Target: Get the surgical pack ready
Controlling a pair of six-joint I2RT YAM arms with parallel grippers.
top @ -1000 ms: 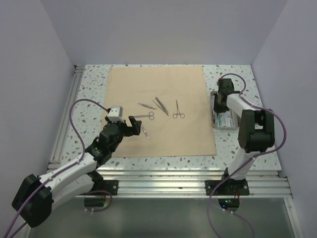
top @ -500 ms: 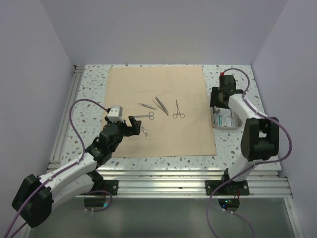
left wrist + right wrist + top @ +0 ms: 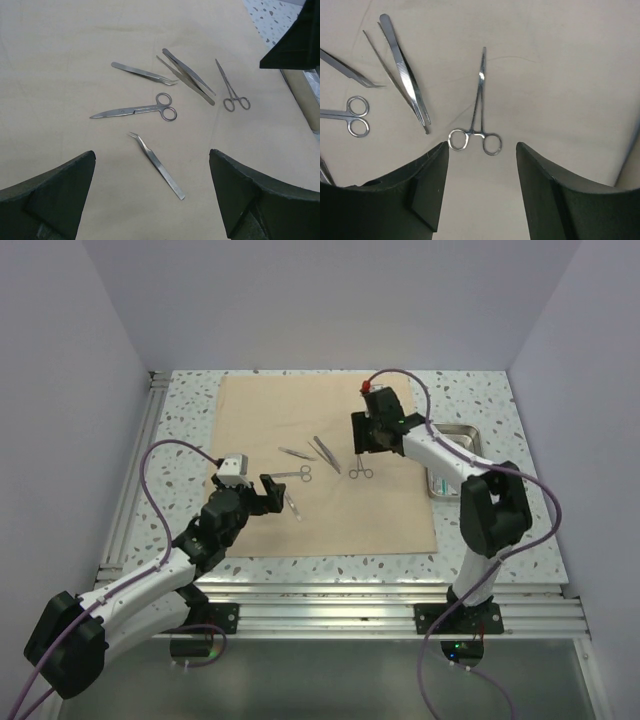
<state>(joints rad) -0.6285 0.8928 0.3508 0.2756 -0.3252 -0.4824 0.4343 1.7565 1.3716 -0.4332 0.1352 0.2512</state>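
Observation:
My right gripper will next leave the clamp forceps, turn to match the slanted straight forceps and lower around their ridged middle.
The tan cloth sheet (image 3: 325, 465) lies flat, with metal instruments on it. My left gripper (image 3: 152, 152) is open and empty just above a bent-tip tweezer (image 3: 159, 166); ahead of it lie the small scissors (image 3: 137, 108), a second bent tweezer (image 3: 142, 73) and straight forceps (image 3: 189, 76). My right gripper (image 3: 482, 146) hangs open and empty over the cloth, its fingertips on either side of the ring handles of a clamp forceps (image 3: 479, 102). From above, the left gripper (image 3: 273, 495) is near the cloth's front left and the right gripper (image 3: 362, 443) is beside the clamp (image 3: 359, 464). The steel tray (image 3: 463, 427) sits right of the cloth.
The right arm's forearm (image 3: 445, 455) crosses over the tray and hides part of it. Speckled tabletop (image 3: 185, 425) borders the cloth on every side. Aluminium rails (image 3: 330, 600) run along the near edge, and grey walls close in the left, right and back.
The right arm has swung left from over the steel tray to over the cloth, above the clamp forceps, and its jaws have opened. The left arm has stayed put.

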